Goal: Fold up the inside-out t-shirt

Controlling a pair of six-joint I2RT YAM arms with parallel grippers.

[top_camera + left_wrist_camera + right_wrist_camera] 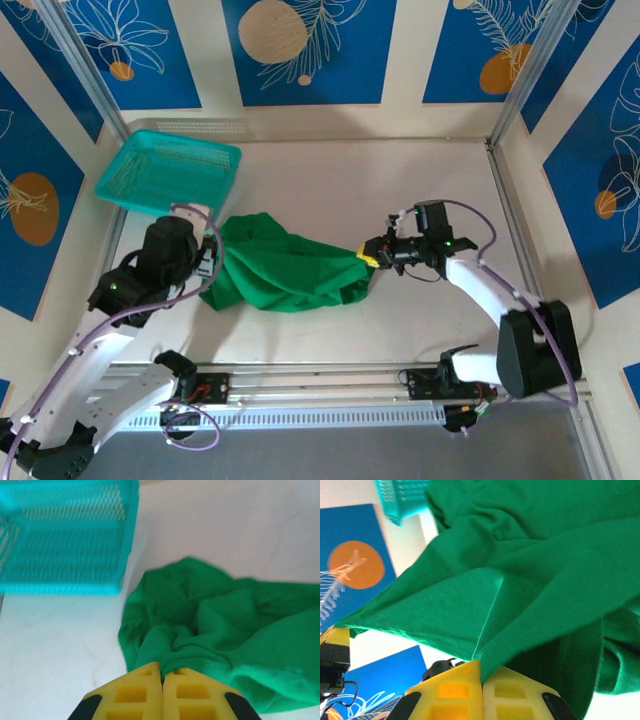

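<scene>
Next, my right gripper moves slightly outward and toward my left gripper to release the shirt's end, since the heap's far edge (328,246) lies between both grippers.
The inside-out t-shirt (285,265) is a bright green bunched heap stretched between both arms at the table's middle. My left gripper (207,262) is shut on its left edge; in the left wrist view the yellow fingers (135,695) pinch a rolled hem of the t-shirt (220,620) at my left gripper (162,672). My right gripper (368,257) is shut on the shirt's right end, lifted off the table. In the right wrist view the t-shirt (520,570) hangs taut from my right gripper (481,672), a seam running into the jaws.
A teal plastic mesh basket (170,172) stands at the back left, just beyond the left arm, and also appears in the left wrist view as the basket (65,535). Bare pale table (400,180) lies behind and to the right. Blue patterned walls enclose the table.
</scene>
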